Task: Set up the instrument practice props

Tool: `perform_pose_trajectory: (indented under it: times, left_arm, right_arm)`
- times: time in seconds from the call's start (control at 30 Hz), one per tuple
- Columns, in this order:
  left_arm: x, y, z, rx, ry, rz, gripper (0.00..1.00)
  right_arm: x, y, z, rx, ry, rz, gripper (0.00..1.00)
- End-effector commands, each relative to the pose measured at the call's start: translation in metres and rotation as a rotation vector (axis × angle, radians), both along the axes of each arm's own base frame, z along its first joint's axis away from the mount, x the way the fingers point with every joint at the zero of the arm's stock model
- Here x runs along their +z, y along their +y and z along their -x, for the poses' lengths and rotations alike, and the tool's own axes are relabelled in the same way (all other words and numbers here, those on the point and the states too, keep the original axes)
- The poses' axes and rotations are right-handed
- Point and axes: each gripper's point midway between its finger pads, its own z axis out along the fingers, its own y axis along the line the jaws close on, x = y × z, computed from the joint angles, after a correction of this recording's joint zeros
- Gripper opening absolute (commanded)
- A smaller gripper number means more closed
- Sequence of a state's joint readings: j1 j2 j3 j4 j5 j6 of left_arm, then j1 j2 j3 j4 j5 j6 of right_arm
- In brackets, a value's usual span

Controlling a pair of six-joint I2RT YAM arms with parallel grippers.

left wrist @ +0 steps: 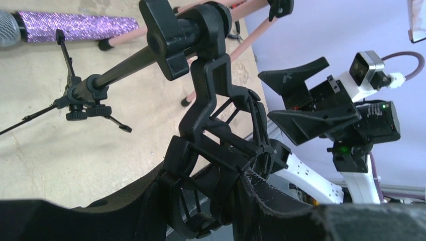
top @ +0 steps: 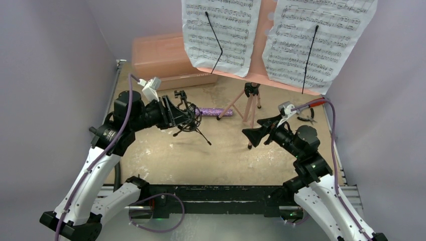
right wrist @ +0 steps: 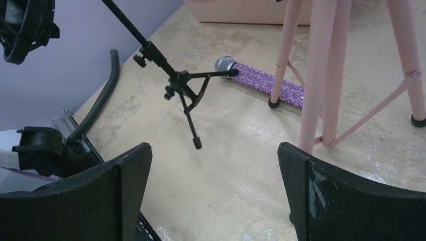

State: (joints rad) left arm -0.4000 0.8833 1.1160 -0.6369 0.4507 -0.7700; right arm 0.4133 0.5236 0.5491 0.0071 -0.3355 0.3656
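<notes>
The left gripper moves down to the right in the top view next, over bare tabletop beside the pink music stand, because the black mic stand's tripod legs hang raised.
My left gripper (top: 182, 116) is shut on the clip head (left wrist: 216, 150) of the small black tripod mic stand (top: 193, 125) and holds it tilted, its legs (left wrist: 83, 98) pointing away over the table. The purple glitter microphone (top: 217, 112) lies flat beyond it, next to a foot of the pink music stand (top: 249, 103). The stand is upright on its tripod legs, with two white sheet-music pages (top: 221, 30) held on it by black arms. My right gripper (top: 253, 129) is open and empty, near the stand's front leg (right wrist: 321, 75); the mic stand (right wrist: 182, 86) and microphone (right wrist: 269, 84) show ahead of it.
A salmon-pink lidded case (top: 161, 55) stands at the back left. A red-handled tool (top: 309, 113) lies at the right behind my right arm. A black hose (right wrist: 100, 95) runs along the left table edge. Grey walls close both sides.
</notes>
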Motion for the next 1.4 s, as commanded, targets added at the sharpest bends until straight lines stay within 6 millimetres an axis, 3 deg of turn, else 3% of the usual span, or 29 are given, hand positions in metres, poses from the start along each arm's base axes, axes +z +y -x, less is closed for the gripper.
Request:
perform_pose_trajectory:
  times: [0.0,0.17,0.5,0.8,0.83,0.9,1.1,1.37]
  left_arm:
    - [0.029,-0.013,0.009,-0.092,-0.107,0.090,0.20]
    - [0.022,-0.023,0.017,-0.151,-0.081,0.090,0.20]
    - [0.002,-0.074,0.041,-0.297,-0.053,0.027,0.20]
    - [-0.015,-0.095,0.055,-0.392,-0.041,-0.027,0.21]
    - [-0.019,-0.096,0.056,-0.397,-0.038,-0.037,0.23]
    - [-0.021,-0.096,0.055,-0.396,-0.041,-0.056,0.37]
    - [-0.005,-0.091,0.048,-0.341,-0.093,-0.058,0.68]
    - [0.009,-0.059,0.020,-0.075,-0.135,-0.088,0.73]
  right_arm:
    - [0.009,0.003,-0.002,0.013,-0.042,-0.016,0.98]
    - [0.008,0.004,-0.004,0.014,-0.036,-0.023,0.98]
    - [0.010,0.005,-0.007,0.006,-0.027,-0.033,0.97]
    - [0.014,0.001,-0.004,-0.014,-0.033,-0.044,0.97]
    - [0.014,0.001,-0.004,-0.015,-0.033,-0.043,0.97]
    - [0.016,0.000,-0.004,-0.017,-0.038,-0.044,0.97]
    - [0.015,0.002,-0.006,-0.008,-0.036,-0.030,0.98]
    - [0.015,0.004,-0.005,0.008,-0.033,-0.022,0.98]
